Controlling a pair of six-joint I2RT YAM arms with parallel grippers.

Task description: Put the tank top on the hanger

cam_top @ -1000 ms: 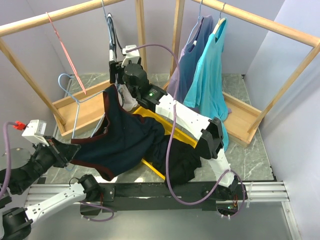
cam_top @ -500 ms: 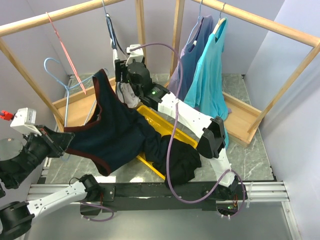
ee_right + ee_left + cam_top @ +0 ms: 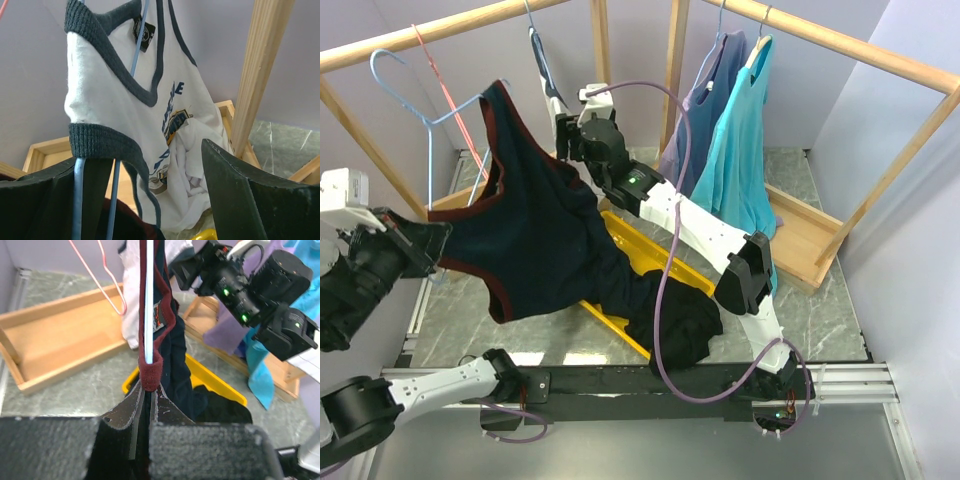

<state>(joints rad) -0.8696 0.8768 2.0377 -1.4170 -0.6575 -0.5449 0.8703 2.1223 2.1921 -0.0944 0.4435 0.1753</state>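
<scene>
Next, my left gripper carries the hook of the light-blue hanger outward onto the bar (image 3: 470, 20) between the pink-red hanger and the white tank top, since the bar is bare there. It should then release the shoulder end of the hanger, which it holds together with the strap.
The dark navy tank top (image 3: 540, 240) with maroon trim hangs stretched in the air at the left. Its lower part trails into the yellow tray (image 3: 616, 327). The light-blue hanger (image 3: 424, 118) stands above it with its hook near the left wooden rail, one arm inside a strap. My left gripper (image 3: 438, 238) is shut on the maroon trim (image 3: 150, 375) together with the hanger wire (image 3: 149, 300). My right gripper (image 3: 568, 140) is open, up behind the tank top's far edge. In the right wrist view its jaws (image 3: 155, 200) stand wide apart in front of the white tank top.
A white tank top (image 3: 125, 100) with dark trim hangs on a blue hanger at the back rail. A pink-red hanger (image 3: 445, 90) hangs on the left rail (image 3: 420, 35). A black garment (image 3: 675, 325) lies in the tray. Purple (image 3: 705, 110) and teal (image 3: 740, 150) shirts hang at right.
My left gripper has risen and moved left, lifting the tank top and the light-blue hanger up toward the left rail. My right gripper has shifted slightly up and back.
</scene>
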